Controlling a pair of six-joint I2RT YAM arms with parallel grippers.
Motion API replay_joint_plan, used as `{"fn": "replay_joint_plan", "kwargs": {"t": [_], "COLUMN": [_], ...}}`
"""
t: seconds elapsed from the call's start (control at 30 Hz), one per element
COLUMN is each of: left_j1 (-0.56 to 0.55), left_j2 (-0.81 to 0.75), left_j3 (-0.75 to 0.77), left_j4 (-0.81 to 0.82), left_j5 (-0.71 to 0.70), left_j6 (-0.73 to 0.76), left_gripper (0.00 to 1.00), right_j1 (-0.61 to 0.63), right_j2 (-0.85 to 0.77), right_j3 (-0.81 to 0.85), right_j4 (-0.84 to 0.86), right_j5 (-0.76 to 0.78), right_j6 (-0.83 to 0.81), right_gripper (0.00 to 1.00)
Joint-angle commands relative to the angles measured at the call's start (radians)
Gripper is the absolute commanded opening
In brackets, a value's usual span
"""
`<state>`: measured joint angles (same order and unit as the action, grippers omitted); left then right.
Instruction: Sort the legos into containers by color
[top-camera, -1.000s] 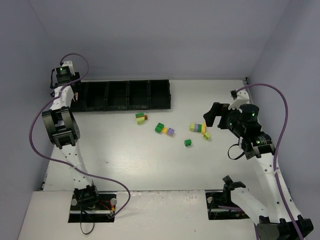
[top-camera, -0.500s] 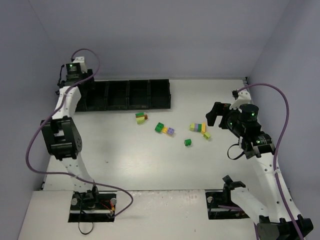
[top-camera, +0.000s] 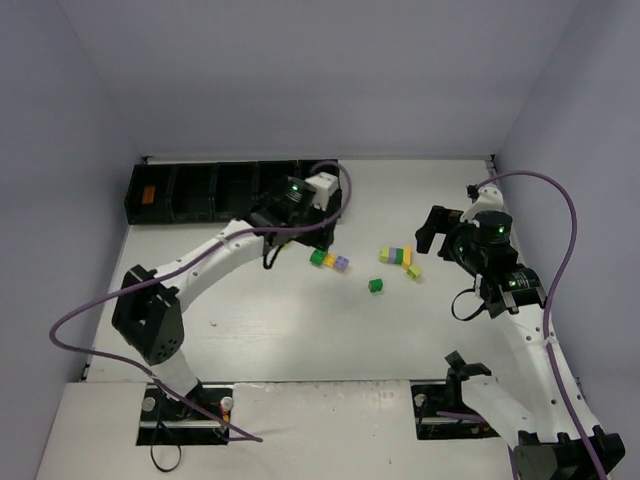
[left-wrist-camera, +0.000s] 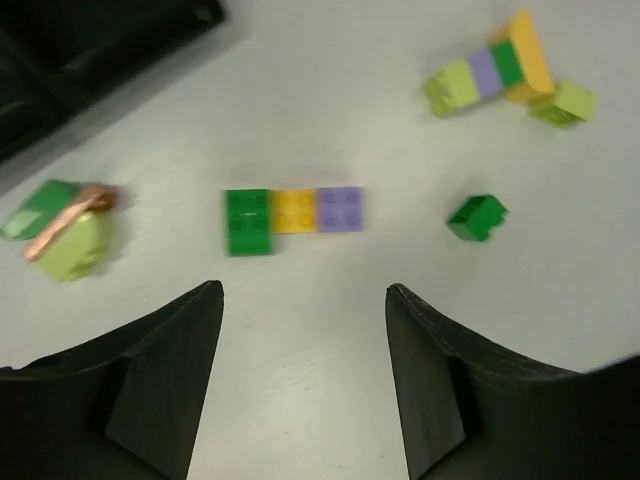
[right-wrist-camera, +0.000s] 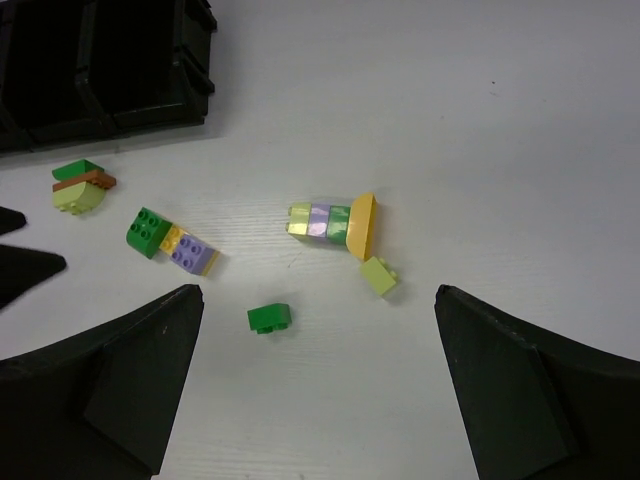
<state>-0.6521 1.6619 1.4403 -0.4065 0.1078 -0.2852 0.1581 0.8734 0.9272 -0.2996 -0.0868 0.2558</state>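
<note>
My left gripper needs to swing to the right in the top view, past the row (top-camera: 330, 260), and go down onto the loose dark green brick (top-camera: 376, 286), which lies apart.
The legos lie mid-table: a green-yellow-lilac row (top-camera: 330, 260) (left-wrist-camera: 293, 213) (right-wrist-camera: 170, 242), a lime-lilac-green-yellow cluster (top-camera: 396, 256) (left-wrist-camera: 495, 70) (right-wrist-camera: 335, 220), a loose lime brick (top-camera: 413, 270) (right-wrist-camera: 378, 275), a loose dark green brick (top-camera: 376, 286) (left-wrist-camera: 476, 217) (right-wrist-camera: 270, 317), and a green-brown-lime stack (left-wrist-camera: 62, 228) (right-wrist-camera: 80, 185). My left gripper (top-camera: 305, 235) (left-wrist-camera: 302, 295) is open and empty, just short of the row. My right gripper (top-camera: 430, 230) (right-wrist-camera: 318, 292) is open wide and empty, above the dark green brick. The black containers (top-camera: 230, 190) (right-wrist-camera: 100, 70) line the back.
An orange brick (top-camera: 147, 195) lies in the leftmost bin. The left arm hides the stack and part of the rightmost bin in the top view. Walls close in the table at left, right and back.
My left arm has swung from the leftmost bin at the far left to the middle of the table, over the bricks. The right arm has barely moved.
</note>
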Motion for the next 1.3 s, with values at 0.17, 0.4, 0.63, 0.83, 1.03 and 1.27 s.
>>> {"fn": "replay_joint_plan", "kwargs": {"t": [0.17, 0.4, 0.63, 0.83, 1.03, 1.27], "left_j1": [-0.242, -0.291, -0.291, -0.293, -0.293, -0.293], "left_j2": [0.156, 0.341, 0.441, 0.476, 0.490, 0.397], "left_j3": [0.110, 0.230, 0.284, 0.285, 0.279, 0.194], "left_j4": [0.080, 0.072, 0.081, 0.120, 0.124, 0.158], "left_j5": [0.027, 0.076, 0.112, 0.139, 0.148, 0.119], "left_j6": [0.112, 0.179, 0.207, 0.202, 0.195, 0.175], "left_gripper": [0.59, 0.59, 0.59, 0.57, 0.26, 0.04], "right_j1": [0.003, 0.001, 0.001, 0.001, 0.001, 0.001], "right_j2": [-0.002, -0.027, -0.053, -0.054, -0.056, -0.068], "right_j3": [-0.002, -0.002, -0.010, -0.014, -0.021, -0.025], "right_j4": [0.043, 0.027, 0.008, 0.004, 0.004, 0.002], "right_j5": [0.009, -0.001, 0.002, 0.005, 0.012, 0.022], "right_j6": [0.036, 0.039, 0.039, 0.036, 0.036, 0.033], "right_gripper": [0.98, 0.98, 0.98, 0.97, 0.98, 0.97]}}
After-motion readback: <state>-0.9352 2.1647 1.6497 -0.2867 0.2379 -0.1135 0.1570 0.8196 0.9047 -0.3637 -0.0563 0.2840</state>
